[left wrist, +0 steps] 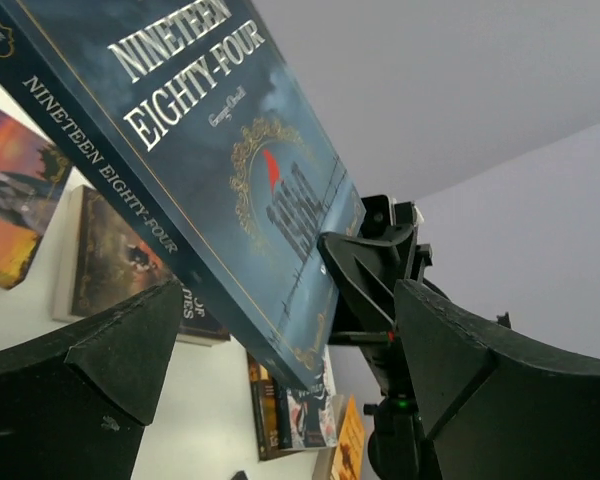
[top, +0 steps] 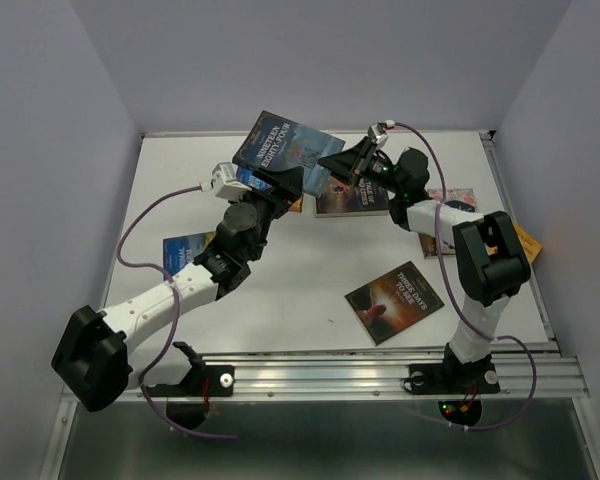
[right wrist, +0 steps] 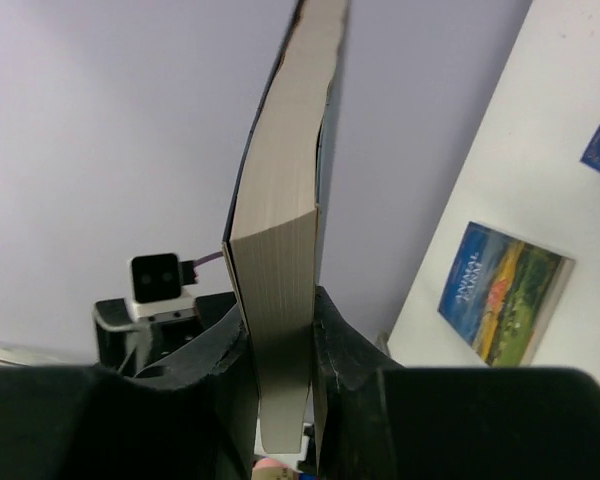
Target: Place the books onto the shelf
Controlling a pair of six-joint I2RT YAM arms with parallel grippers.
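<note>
I should lower my right gripper next, lay the dark blue book it is holding on the cover of the flat blue-and-orange book and let go, because the held book hangs tilted above it.
A dark blue book titled Nineteen Eighty-Four hangs tilted above the back of the table. My right gripper is shut on its right edge; in the right wrist view the page block stands squeezed between both fingers of that gripper. My left gripper sits at the book's front edge, open. In the left wrist view its fingers stand wide apart below the cover, not touching it. Other books lie flat on the table. The shelf is out of view.
A brown-covered book lies near the front right. A blue Animal Farm book lies beside the left arm. More books lie at the back and by the right arm. Grey walls close in three sides.
</note>
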